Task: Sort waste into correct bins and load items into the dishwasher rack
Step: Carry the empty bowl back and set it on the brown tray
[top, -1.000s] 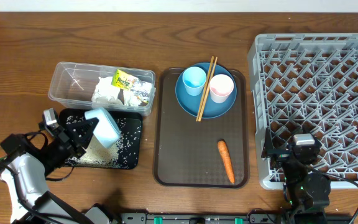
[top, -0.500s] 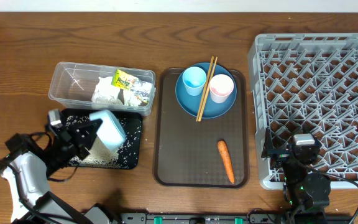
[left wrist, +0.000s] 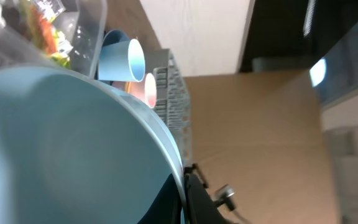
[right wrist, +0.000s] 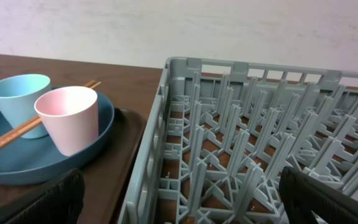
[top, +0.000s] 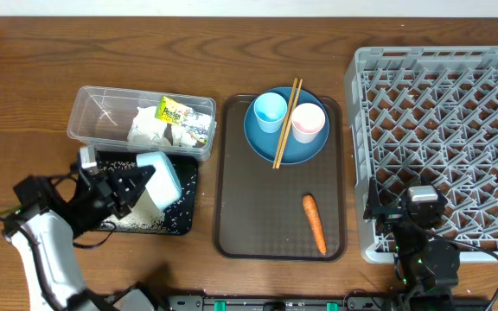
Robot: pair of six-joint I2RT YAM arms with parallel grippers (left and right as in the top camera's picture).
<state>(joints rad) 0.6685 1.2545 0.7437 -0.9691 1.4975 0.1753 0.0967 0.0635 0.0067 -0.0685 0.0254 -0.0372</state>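
Note:
The spot beside the carrot is bare, so next my left gripper should go over the brown tray (top: pixel 263 223), turn the bowl (top: pixel 162 179) upright, lower it there and release it.
My left gripper (top: pixel 134 185) is shut on the rim of the light-blue bowl (top: pixel 162 179), which hangs tilted over the black tray (top: pixel 188 170). Loose rice (top: pixel 137 217) lies in that tray. In the left wrist view the bowl (left wrist: pixel 61 143) fills the lower left of the frame, its rim pinched at my left gripper (left wrist: pixel 184 202). The clear tub (top: pixel 93 117) holds the napkin (top: pixel 149 129) and the snack packet (top: pixel 173 111). The dark-blue plate (top: pixel 262 145) carries the light-blue cup (top: pixel 270 111), the pink cup (top: pixel 308 123) and the chopsticks (top: pixel 285 123). A carrot (top: pixel 314 223) lies on the brown tray. My right gripper (right wrist: pixel 182 199) is open over the rack's (right wrist: pixel 260 124) front left corner.
The brown serving tray (top: pixel 262 216) lies in the middle, between the bins and the grey rack (top: pixel 448 130). The tub sits directly behind the black tray. The table's front edge runs close below both arms.
My left gripper has carried the bowl a little to the right over the black tray and turned it further. The right arm has not moved.

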